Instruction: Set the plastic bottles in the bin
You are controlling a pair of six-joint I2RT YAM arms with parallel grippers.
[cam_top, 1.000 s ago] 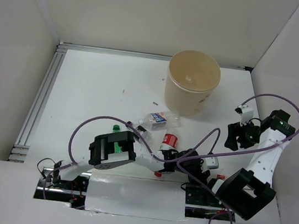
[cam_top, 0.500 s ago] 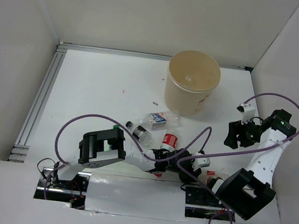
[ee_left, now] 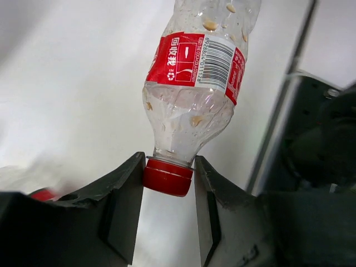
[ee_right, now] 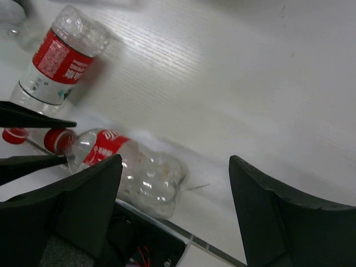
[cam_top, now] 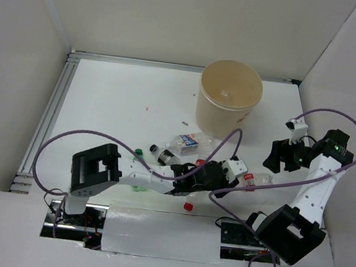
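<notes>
The bottle goes up and outward over the beige bin's opening (cam_top: 232,85) next, where my left gripper releases its red cap, as the bin's sides are tall.
My left gripper (ee_left: 168,177) is shut on the red cap of a clear bottle with a red label (ee_left: 197,58) and holds it out to the right. In the top view the left gripper (cam_top: 241,176) and this bottle (cam_top: 263,180) are front right of the beige bin (cam_top: 200,90). My right gripper (cam_top: 272,159) is open and empty just right of and above the held bottle (ee_right: 130,167); it shows wide open in its own view (ee_right: 175,161). A blue-white labelled bottle (cam_top: 187,142), a dark-capped bottle (cam_top: 161,152) and a green cap (cam_top: 138,152) lie by the left arm.
Another red-labelled bottle (ee_right: 55,61) lies on the table left of the held one. A red cap (cam_top: 188,206) shows under the left arm near the front edge. Purple cables loop over both arms. White walls close in the table.
My left arm has risen and moved back and a little left, carrying the red-labelled bottle away from the front edge. The right gripper has barely moved.
</notes>
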